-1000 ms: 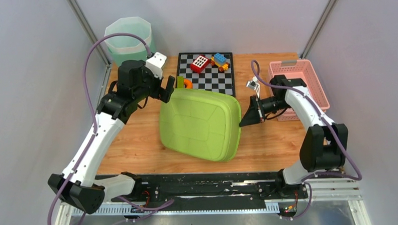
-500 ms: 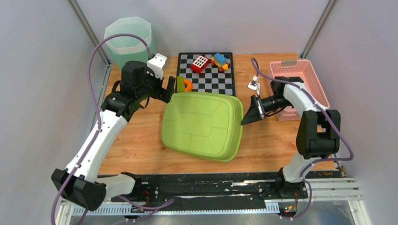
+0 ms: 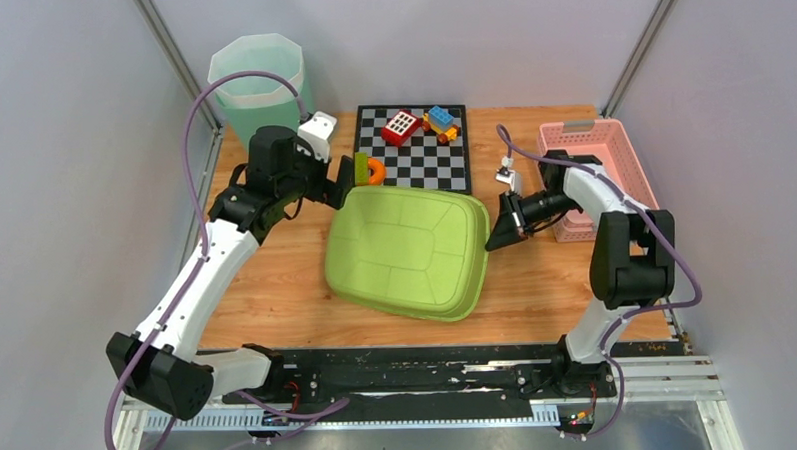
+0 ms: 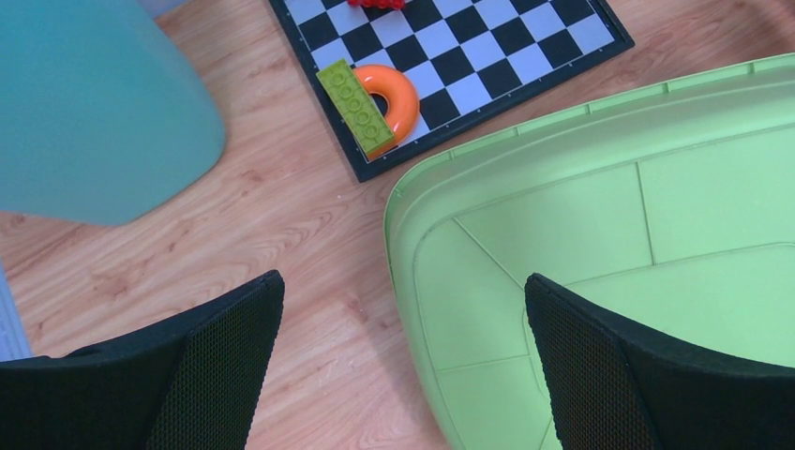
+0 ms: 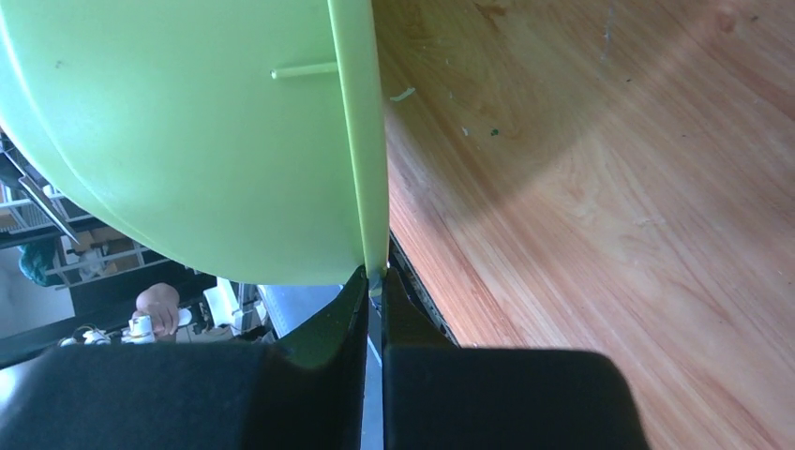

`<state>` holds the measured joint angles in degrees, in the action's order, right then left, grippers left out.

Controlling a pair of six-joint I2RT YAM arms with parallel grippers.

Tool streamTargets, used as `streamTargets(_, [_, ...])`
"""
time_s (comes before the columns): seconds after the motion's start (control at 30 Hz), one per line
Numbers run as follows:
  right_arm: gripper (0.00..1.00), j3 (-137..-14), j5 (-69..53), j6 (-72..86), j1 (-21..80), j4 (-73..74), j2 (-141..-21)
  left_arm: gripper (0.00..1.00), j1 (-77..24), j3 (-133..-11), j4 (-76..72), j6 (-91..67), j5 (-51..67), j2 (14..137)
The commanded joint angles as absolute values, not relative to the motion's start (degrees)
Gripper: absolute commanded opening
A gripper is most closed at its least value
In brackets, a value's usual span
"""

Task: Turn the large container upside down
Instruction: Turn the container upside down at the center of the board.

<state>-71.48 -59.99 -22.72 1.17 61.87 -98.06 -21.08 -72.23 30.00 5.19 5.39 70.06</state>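
My right gripper moves down next, easing to the left in the top view, and releases the container's rim onto the tabletop, since the container's bottom already faces up.
The large container (image 3: 405, 250), a lime-green tub, lies in the middle of the table with its ribbed underside facing up. My right gripper (image 3: 493, 237) is shut on its right rim. In the right wrist view that thin rim is pinched between the tips of the gripper (image 5: 375, 277), with the container's wall (image 5: 187, 131) to the left. My left gripper (image 3: 345, 177) hangs open over the container's far-left corner. In the left wrist view its fingers (image 4: 403, 291) straddle that corner (image 4: 609, 234) and touch nothing.
Behind the container is a checkerboard (image 3: 417, 154) with toy bricks (image 3: 401, 127). An orange ring (image 3: 376, 170) and a green brick (image 3: 362, 168) sit at its near-left corner. A teal bin (image 3: 258, 85) stands far left, a pink basket (image 3: 603, 173) at right.
The container has settled flatter, with its right side lower and shifted slightly right along with my right gripper. My left gripper has drifted a little to the right and stays open.
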Motion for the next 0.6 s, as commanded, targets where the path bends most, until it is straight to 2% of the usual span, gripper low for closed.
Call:
streamTargets(0.0, [0.02, -72.6, -59.5, -21.2, 1.1, 61.2, -100.2, 1.0, -20.7, -70.9, 28.0, 4.5, 6.1, 70.6])
streamTargets(0.57, [0.03, -77.1, -59.5, -20.3, 4.4, 61.3, -107.5, 1.0, -20.7, -67.2, 27.5, 5.2, 5.6, 70.5])
